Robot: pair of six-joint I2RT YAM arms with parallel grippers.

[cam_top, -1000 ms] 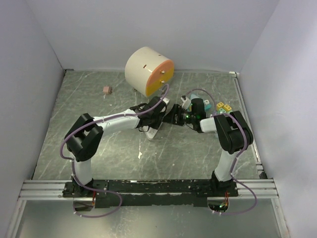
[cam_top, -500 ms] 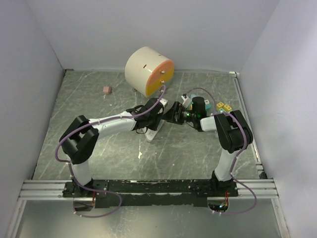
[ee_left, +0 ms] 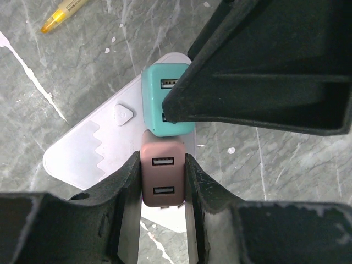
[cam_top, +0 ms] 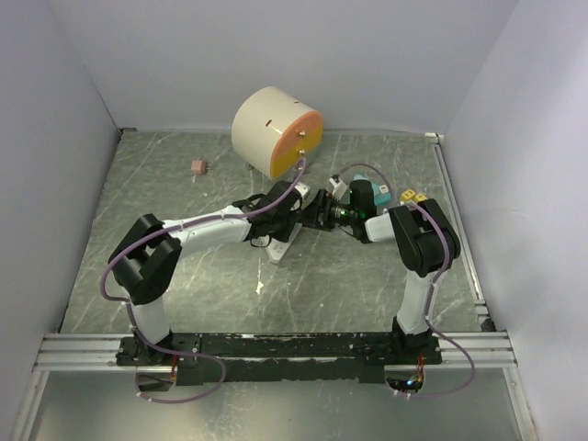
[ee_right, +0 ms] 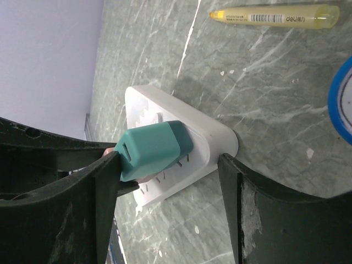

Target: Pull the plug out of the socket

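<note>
The tabletop beside the small pink block is clear, so my left gripper should next lift the pink plug [ee_left: 162,181], move it to the left in the top view and lower it there.
A white power strip [ee_left: 93,148] lies flat on the table, with a teal plug [ee_left: 159,99] and a pink plug [ee_left: 162,181] side by side in its sockets. My left gripper [ee_left: 162,159] is shut on the pink plug, one finger pressed to each side. My right gripper [ee_right: 169,159] is open and straddles the teal plug [ee_right: 154,147] and the end of the strip [ee_right: 209,137]. One finger rests against the teal plug's face and the other stands at the strip's end. In the top view both grippers [cam_top: 288,223] [cam_top: 317,213] meet over the strip [cam_top: 283,248].
A yellow marker [ee_right: 275,16] lies beyond the strip and a blue tape roll [ee_right: 342,99] sits at the right. A large cream and orange cylinder [cam_top: 276,131] stands at the back. A small pink block [cam_top: 197,166] lies far left, and small yellow and teal pieces [cam_top: 411,196] lie right.
My left gripper has shifted slightly left over the strip and closed round the pink plug. My right gripper has shifted slightly left towards the strip.
</note>
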